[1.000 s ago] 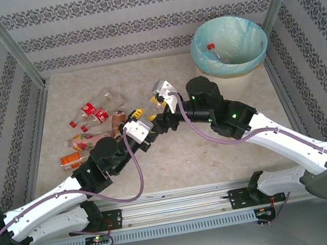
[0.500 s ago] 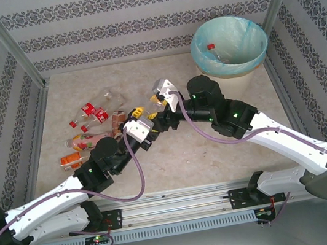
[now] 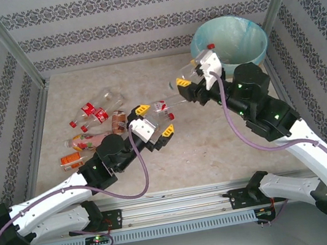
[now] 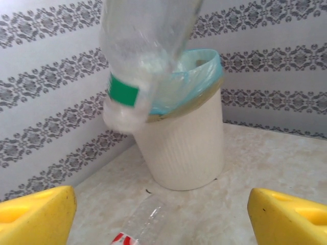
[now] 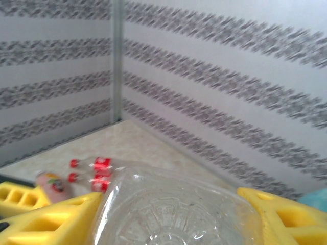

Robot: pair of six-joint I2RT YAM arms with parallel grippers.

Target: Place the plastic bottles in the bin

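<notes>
The right gripper swings outward next, tips down over the bin's turquoise-lined opening [image 3: 235, 38] and releases the clear bottle, since that opening lies outward of the gripper.
My right gripper [image 3: 188, 75] is raised just left of the bin [image 3: 256, 52], shut on a clear bottle [image 5: 179, 214] whose ribbed base sits between its yellow fingers [image 5: 46, 219]. In the left wrist view that bottle [image 4: 143, 51] hangs in front of the cream bin [image 4: 186, 148] with its turquoise liner, showing a green band and a white cap. My left gripper [image 3: 154, 121] stands open well above the table. A red-labelled clear bottle [image 3: 162, 105] lies just ahead of it, and its body [image 4: 145, 222] lies beyond the tips of the spread yellow fingers [image 4: 36, 217]. A red-capped bottle [image 3: 210, 46] is inside the bin.
Several more bottles lie in a pile [image 3: 91, 118] at the left of the marble-patterned table [image 3: 205, 147], and they show small in the right wrist view [image 5: 97, 167]. Patterned walls and metal posts [image 3: 11, 44] enclose the table on three sides.
My right arm has lifted its clear bottle from the table's middle up and right toward the bin. My left gripper has shifted slightly right, up to the red-labelled bottle.
</notes>
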